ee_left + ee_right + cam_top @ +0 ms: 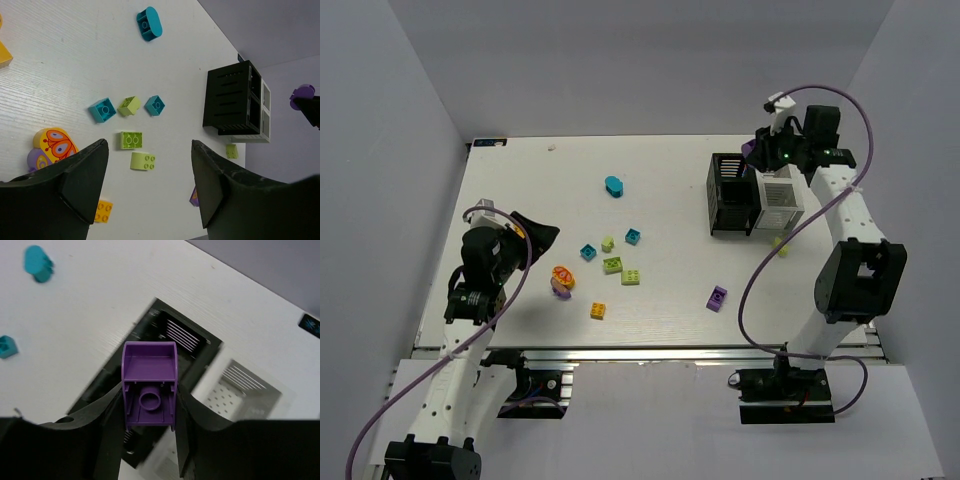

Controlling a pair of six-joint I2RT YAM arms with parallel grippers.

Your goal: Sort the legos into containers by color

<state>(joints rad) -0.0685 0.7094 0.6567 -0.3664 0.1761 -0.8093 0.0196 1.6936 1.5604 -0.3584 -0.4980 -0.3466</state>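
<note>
My right gripper shifts to the right in the top view next, over the white tray's far section (778,178), as the purple brick still hangs above the black bin (728,195).
My right gripper (753,150) is shut on a purple brick (149,371) and holds it above the black bin (165,332), which is joined to the white tray (235,390). In the top view the bin (728,195) and tray (782,200) stand at the far right. My left gripper (538,236) is open and empty over the table's left side. In its wrist view the gripper (148,147) looks over teal (102,110), lime (142,160) and green (131,140) bricks. An orange brick (598,311) and a purple brick (717,298) lie near the front.
A teal rounded brick (613,186) lies far centre. An orange butterfly piece on a purple base (562,278) sits near my left gripper. A lime brick (780,245) lies just in front of the tray. Grey walls enclose the table.
</note>
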